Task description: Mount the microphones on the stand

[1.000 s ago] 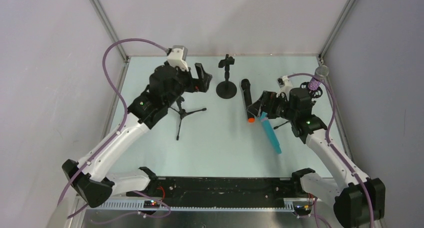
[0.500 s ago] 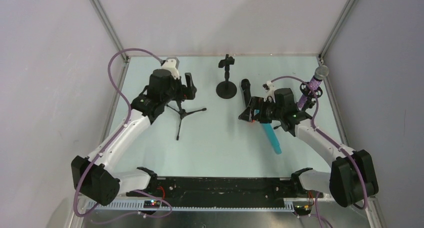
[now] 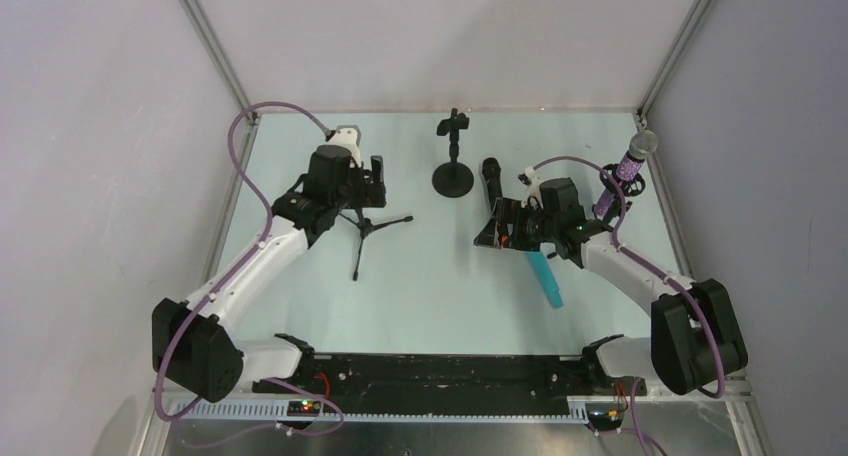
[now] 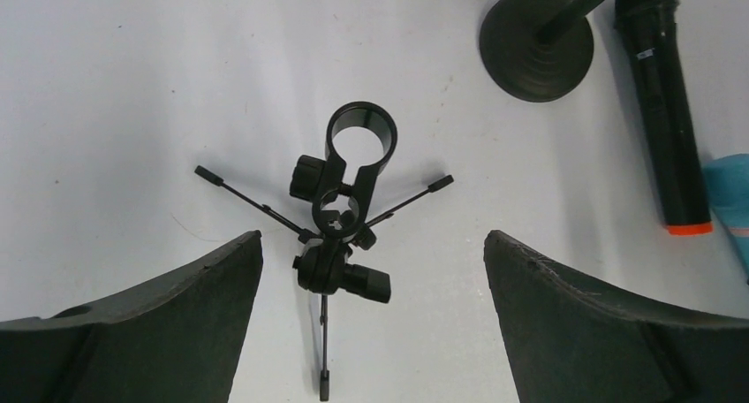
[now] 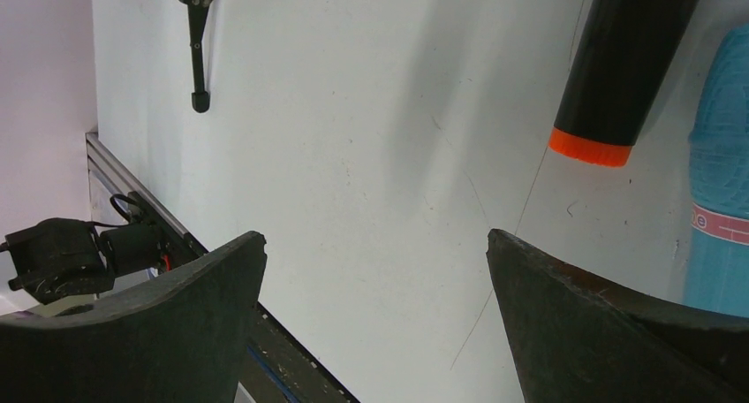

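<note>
My left gripper lowers around the black tripod stand's neck (image 4: 324,264) below its empty ring clip next, then closes to grab that neck.
The black mic with an orange end (image 3: 490,181) lies on the table; it also shows in the left wrist view (image 4: 664,120) and the right wrist view (image 5: 629,58). The cyan mic (image 3: 545,276) lies beside it, and shows in the right wrist view (image 5: 720,173). The glittery purple mic (image 3: 630,161) stands clipped in a stand at the far right. My left gripper (image 3: 377,178) is open and empty above the black tripod stand (image 4: 340,209), whose ring clip (image 4: 362,131) is empty. My right gripper (image 3: 498,228) is open and empty over the black mic's orange end (image 5: 590,147).
A round-base stand (image 3: 453,176) with an empty clip stands at the back middle; it also shows in the left wrist view (image 4: 537,54). A tripod leg (image 5: 199,58) reaches into the right wrist view. The table's front rail (image 5: 141,235) lies beyond it.
My left gripper has drawn back and settled over the tripod stand. My right gripper has moved left and lower, over the black mic's orange end. The mics have not moved.
</note>
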Available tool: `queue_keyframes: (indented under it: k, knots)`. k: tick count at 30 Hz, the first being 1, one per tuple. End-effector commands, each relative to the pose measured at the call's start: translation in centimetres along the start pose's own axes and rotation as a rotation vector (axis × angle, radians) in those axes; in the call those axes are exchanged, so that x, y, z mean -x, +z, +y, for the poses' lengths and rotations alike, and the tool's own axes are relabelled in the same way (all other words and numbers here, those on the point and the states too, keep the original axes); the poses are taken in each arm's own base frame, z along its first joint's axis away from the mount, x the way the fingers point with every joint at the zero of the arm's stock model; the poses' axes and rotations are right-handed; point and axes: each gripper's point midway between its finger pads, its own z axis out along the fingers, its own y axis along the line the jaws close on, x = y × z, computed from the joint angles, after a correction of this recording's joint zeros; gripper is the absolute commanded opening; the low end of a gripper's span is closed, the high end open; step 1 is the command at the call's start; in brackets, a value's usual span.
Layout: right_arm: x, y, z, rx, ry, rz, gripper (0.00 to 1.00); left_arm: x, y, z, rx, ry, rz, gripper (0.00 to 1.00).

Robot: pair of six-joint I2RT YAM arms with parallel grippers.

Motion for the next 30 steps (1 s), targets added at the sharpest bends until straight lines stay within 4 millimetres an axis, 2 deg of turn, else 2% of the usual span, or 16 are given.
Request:
queue_keyframes:
  k: [1, 5, 11, 14, 20, 21, 26, 27, 30]
  knots:
    - [1.6, 0.2, 1.2, 0.036, -0.032, -0.026, 1.0, 0.2, 0.5, 1.0, 0.053, 0.031, -0.007, 0.98]
    - [1.5, 0.5, 1.1, 0.039, -0.029, -0.017, 1.0, -0.7, 1.7, 1.2, 0.069, 0.045, 0.03, 0.97]
    - [1.7, 0.7, 1.4, 0.05, -0.024, -0.004, 1.0, -1.5, 2.8, 1.2, 0.068, 0.073, 0.067, 0.84]
    - [1.8, 0.8, 1.4, 0.053, -0.023, -0.007, 1.0, -1.8, 3.1, 1.1, 0.061, 0.088, 0.079, 0.69]
    - [1.9, 0.8, 1.5, 0.053, -0.015, -0.007, 1.0, -1.9, 2.8, 0.7, 0.034, 0.092, 0.08, 0.5]
    - [2.0, 0.8, 1.5, 0.052, -0.014, -0.008, 1.0, -2.0, 2.7, 0.7, 0.029, 0.094, 0.081, 0.44]
    - [2.4, 0.9, 1.7, 0.053, -0.015, -0.009, 1.0, -2.3, 2.0, 0.0, -0.022, 0.104, 0.08, 0.27]
    - [2.6, 1.0, 1.7, 0.054, -0.016, -0.01, 1.0, -2.3, 1.9, -0.1, -0.028, 0.105, 0.081, 0.18]
    - [2.8, 0.9, 1.9, 0.055, -0.018, -0.019, 1.0, -2.4, 1.4, -0.8, -0.07, 0.106, 0.081, 0.07]
